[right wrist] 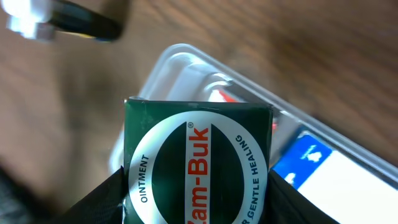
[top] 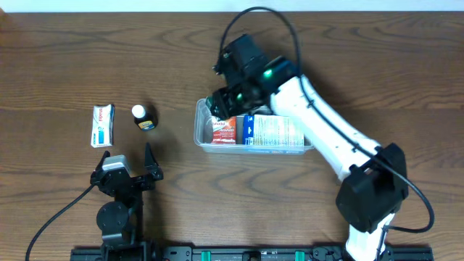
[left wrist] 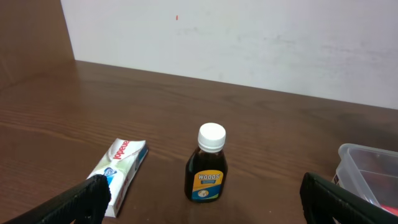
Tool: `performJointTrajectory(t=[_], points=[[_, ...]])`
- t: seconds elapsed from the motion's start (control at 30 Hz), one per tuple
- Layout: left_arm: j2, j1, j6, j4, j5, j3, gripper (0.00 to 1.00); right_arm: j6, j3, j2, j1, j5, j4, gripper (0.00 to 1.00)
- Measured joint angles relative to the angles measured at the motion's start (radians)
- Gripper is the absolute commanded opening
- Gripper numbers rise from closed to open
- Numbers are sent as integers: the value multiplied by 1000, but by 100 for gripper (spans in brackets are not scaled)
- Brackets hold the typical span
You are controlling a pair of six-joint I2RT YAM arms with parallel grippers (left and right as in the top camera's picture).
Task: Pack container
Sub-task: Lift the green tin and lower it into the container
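I will first move my right gripper down and back, turning the Zam-Buk box square to the container's rim, to get it over the red packet (top: 225, 130).
The clear plastic container (top: 254, 148) lies at the table's centre. It holds a red packet (top: 225, 130) and a blue-and-white box (top: 272, 132). My right gripper (top: 225, 101) hovers over the container's left end, shut on a green Zam-Buk ointment box (right wrist: 196, 162). In the right wrist view the container's rim (right wrist: 186, 56) shows just beyond that box. My left gripper (top: 129, 163) stands open and empty near the front left. A dark brown bottle with a white cap (left wrist: 208, 168) is ahead of it, between the lines of its fingers.
A white Panadol box (top: 103, 125) lies left of the bottle (top: 143, 117). The right arm's white links reach over the container's right half. A black rail runs along the table's front edge.
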Motion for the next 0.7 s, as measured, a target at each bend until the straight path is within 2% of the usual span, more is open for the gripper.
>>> performJointTrajectory(t=[0.23,0.47,0.7], points=[[0,0,0,0,0,0,98,52,-119,0,48,160,90,46],[0,0,0,0,0,0,98,103,-224,3,48,195,146,47],[0,0,0,0,0,0,98,143,-245,5,53,206,219,48]])
